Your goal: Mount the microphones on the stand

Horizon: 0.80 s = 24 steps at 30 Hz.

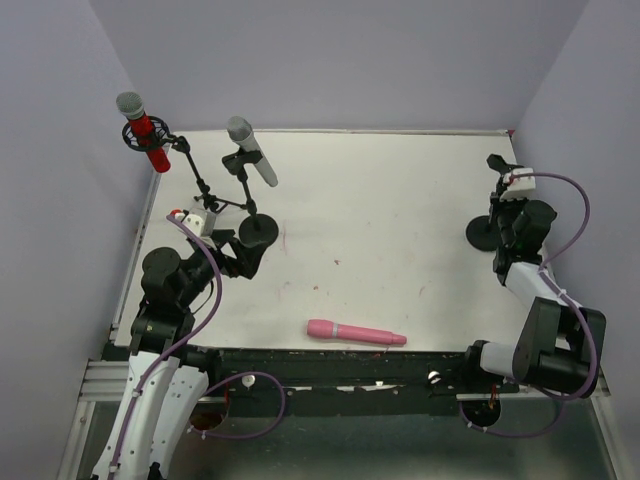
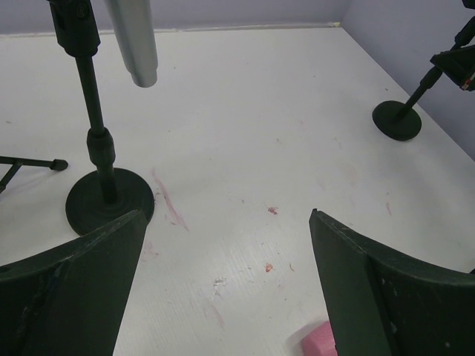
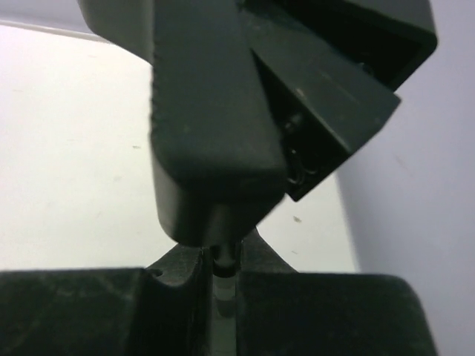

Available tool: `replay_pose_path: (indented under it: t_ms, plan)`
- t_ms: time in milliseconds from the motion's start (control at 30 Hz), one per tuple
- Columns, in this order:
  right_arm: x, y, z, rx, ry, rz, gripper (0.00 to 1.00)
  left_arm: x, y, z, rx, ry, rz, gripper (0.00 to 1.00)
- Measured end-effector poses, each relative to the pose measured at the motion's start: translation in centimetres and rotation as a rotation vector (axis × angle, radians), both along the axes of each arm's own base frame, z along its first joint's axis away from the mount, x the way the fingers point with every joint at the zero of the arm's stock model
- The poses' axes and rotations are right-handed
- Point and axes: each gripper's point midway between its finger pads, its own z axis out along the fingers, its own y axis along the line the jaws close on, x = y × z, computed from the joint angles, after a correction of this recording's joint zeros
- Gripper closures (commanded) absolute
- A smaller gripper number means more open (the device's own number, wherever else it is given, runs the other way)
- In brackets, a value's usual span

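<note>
My right gripper carries the stand to the bare tabletop beyond the pink microphone next and releases it. That tabletop lies left of it in the top view.
A glittery red microphone [image 1: 150, 137] sits in a stand clip at the far left. Beside it a silver-grey microphone [image 1: 252, 150] [image 2: 135, 41] is clipped in a stand with a round base [image 1: 258, 232] [image 2: 110, 202]. The pink microphone [image 1: 355, 333] lies flat near the table's front edge; only its corner [image 2: 320, 343] shows in the left wrist view. My left gripper [image 1: 235, 255] [image 2: 226, 215] stands open and empty just in front of that round base. My right gripper [image 1: 503, 208] [image 3: 225, 267] is shut on the thin pole of the empty stand [image 1: 485, 232] at the right, under its clip [image 3: 215, 126].
The empty stand's base [image 2: 397, 119] stands close to the right wall. A tripod leg [image 2: 33, 163] of the red microphone's stand reaches across the table at the left. Purple walls enclose the white table [image 1: 400, 220] on three sides.
</note>
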Motion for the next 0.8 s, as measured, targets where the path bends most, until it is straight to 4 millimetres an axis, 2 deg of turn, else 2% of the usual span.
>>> replay_pose_path:
  t_ms: [67,133,267,367,467,600,800]
  plan:
    - [0.3,1.6,0.1,0.036,0.021,0.088,0.97,0.0,0.0,0.0,0.000,0.000,0.000,0.01]
    - [0.8,4.0,0.6,0.106,0.054,0.207,0.97,0.0,0.0,0.0,0.000,0.001,0.000,0.01]
    - [0.8,11.4,3.0,0.198,0.083,0.498,0.95,0.1,0.0,-0.1,0.001,0.006,0.000,0.01]
    - [-0.5,17.4,4.4,0.235,0.104,0.726,0.94,0.2,-0.1,-0.3,0.002,0.011,-0.003,0.01]
    - [-2.6,22.0,4.0,0.254,0.152,0.899,0.92,0.3,-0.2,-0.3,0.001,0.012,-0.009,0.01]
    - [-4.6,25.7,2.5,0.266,0.226,1.019,0.90,0.0,-0.8,-0.4,-0.004,0.002,-0.048,0.01]
    - [-6.4,28.4,1.6,0.245,0.262,1.120,0.84,-0.9,-2.5,0.0,-0.030,-0.028,-0.171,0.01]
